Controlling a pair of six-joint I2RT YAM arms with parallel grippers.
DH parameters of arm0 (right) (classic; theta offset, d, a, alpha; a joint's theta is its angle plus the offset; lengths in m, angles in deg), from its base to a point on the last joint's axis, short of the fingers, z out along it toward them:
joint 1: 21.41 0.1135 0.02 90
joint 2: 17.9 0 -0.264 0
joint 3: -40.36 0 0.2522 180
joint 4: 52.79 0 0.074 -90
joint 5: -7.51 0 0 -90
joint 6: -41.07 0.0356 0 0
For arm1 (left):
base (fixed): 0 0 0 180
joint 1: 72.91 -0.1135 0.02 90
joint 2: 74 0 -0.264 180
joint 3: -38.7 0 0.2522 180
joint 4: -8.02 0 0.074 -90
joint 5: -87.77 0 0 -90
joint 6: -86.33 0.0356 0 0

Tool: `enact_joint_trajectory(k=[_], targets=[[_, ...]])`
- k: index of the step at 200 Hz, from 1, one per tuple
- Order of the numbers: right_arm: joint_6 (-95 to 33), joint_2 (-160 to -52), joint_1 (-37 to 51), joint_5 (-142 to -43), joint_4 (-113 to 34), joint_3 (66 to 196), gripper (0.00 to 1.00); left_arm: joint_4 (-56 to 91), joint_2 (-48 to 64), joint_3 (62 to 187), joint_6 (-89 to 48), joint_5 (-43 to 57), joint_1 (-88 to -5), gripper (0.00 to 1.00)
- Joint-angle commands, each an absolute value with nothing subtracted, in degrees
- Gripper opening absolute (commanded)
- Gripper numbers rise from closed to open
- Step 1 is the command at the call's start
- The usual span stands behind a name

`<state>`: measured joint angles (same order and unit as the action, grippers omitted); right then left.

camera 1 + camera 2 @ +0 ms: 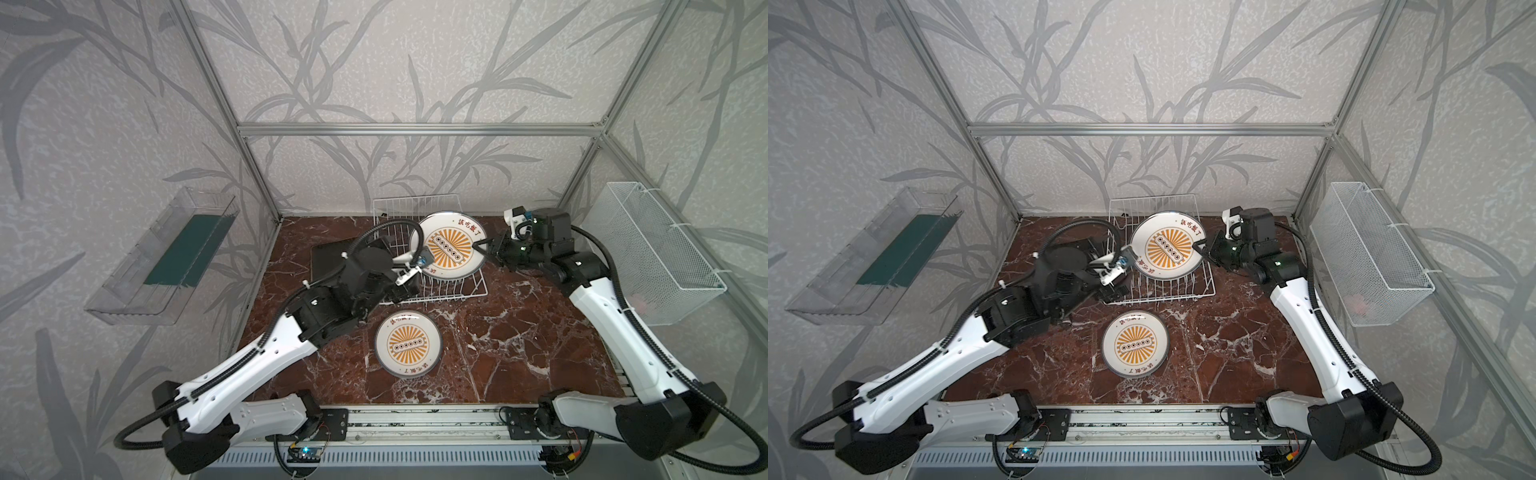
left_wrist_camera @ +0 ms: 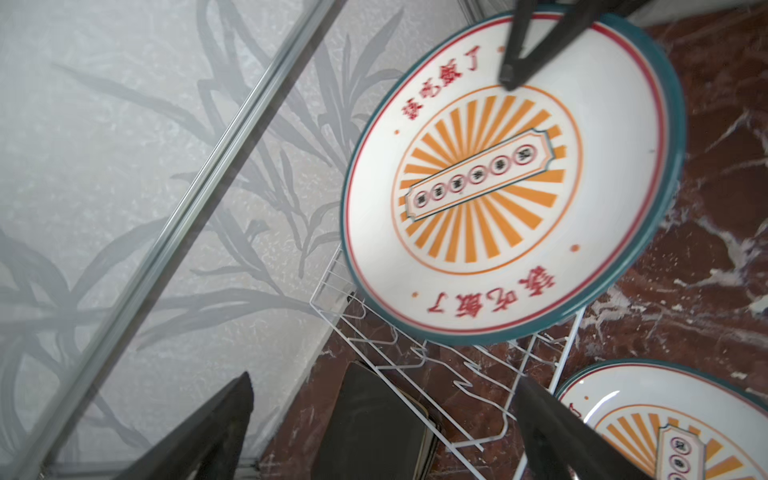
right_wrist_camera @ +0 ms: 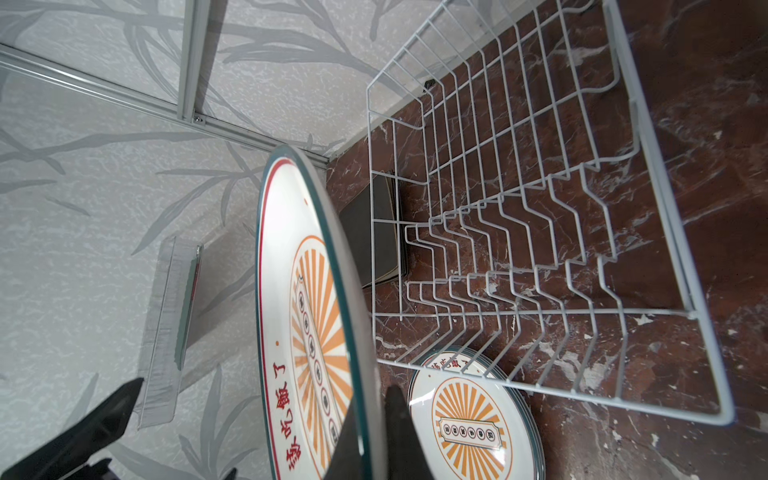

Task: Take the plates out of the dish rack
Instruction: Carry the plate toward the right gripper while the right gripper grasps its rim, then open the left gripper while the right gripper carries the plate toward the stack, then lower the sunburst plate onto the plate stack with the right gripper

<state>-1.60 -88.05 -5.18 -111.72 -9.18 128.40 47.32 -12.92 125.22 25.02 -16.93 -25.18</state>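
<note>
The stack of matching round plates is below my right gripper and nearer my base. The gripper will next go back and down to release the plate on it.
A round white plate (image 1: 446, 245) (image 1: 1167, 245) with an orange sunburst centre hangs tilted over the white wire dish rack (image 1: 457, 289) (image 1: 1183, 286). My right gripper (image 1: 478, 244) (image 3: 372, 440) is shut on the plate's right rim. At the plate's left side my left gripper (image 1: 401, 286) (image 2: 382, 432) stands wide open and touches nothing. A stack of matching round plates (image 1: 408, 343) (image 3: 469, 424) lies on the table in front of the rack. Black square plates (image 1: 328, 262) (image 2: 374, 428) lie stacked left of the rack. In the right wrist view the rack's tines (image 3: 540, 208) hold nothing.
A clear plastic tray (image 1: 166, 257) hangs on the left wall. A white mesh basket (image 1: 652, 253) hangs on the right wall. Aluminium frame posts stand at the back corners. The table top is dark red marble.
</note>
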Motion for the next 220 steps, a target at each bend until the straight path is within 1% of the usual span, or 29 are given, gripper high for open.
enact_joint_trajectory(k=[1, 30, 61, 77, 109, 137, 160, 220], targets=[[-5.1, -82.7, -5.0, -115.4, -9.7, 124.8, 0.00, 45.4, -19.6, 122.2, 9.6, -1.9, -31.7, 0.99], [-8.8, -75.4, -4.8, -118.0, -5.2, 117.5, 0.00, 49.3, -24.5, 120.2, 4.1, 4.3, -35.9, 0.99], [-9.1, -68.4, -3.0, -118.7, -2.9, 110.0, 0.00, 52.5, -26.0, 118.1, -0.9, 5.0, -38.7, 0.99], [-7.3, -65.5, -0.1, -117.5, -3.2, 105.8, 0.00, 51.2, -27.3, 115.4, -3.3, 5.2, -39.6, 0.99], [-3.5, -62.4, 8.4, -111.9, -7.4, 98.1, 0.00, 49.7, -29.0, 111.4, -6.1, 0.7, -40.6, 0.99], [0.4, -63.8, 13.6, -107.8, -14.7, 92.3, 0.00, 48.9, -30.4, 109.0, -6.7, -1.1, -41.0, 0.99], [4.4, -67.0, 15.6, -107.3, -23.3, 87.8, 0.00, 47.2, -32.0, 107.1, -7.5, -1.1, -41.2, 0.99], [7.3, -75.5, 18.9, -102.1, -36.1, 83.6, 0.00, 50.7, -32.4, 106.8, -8.3, -2.0, -41.7, 0.99]])
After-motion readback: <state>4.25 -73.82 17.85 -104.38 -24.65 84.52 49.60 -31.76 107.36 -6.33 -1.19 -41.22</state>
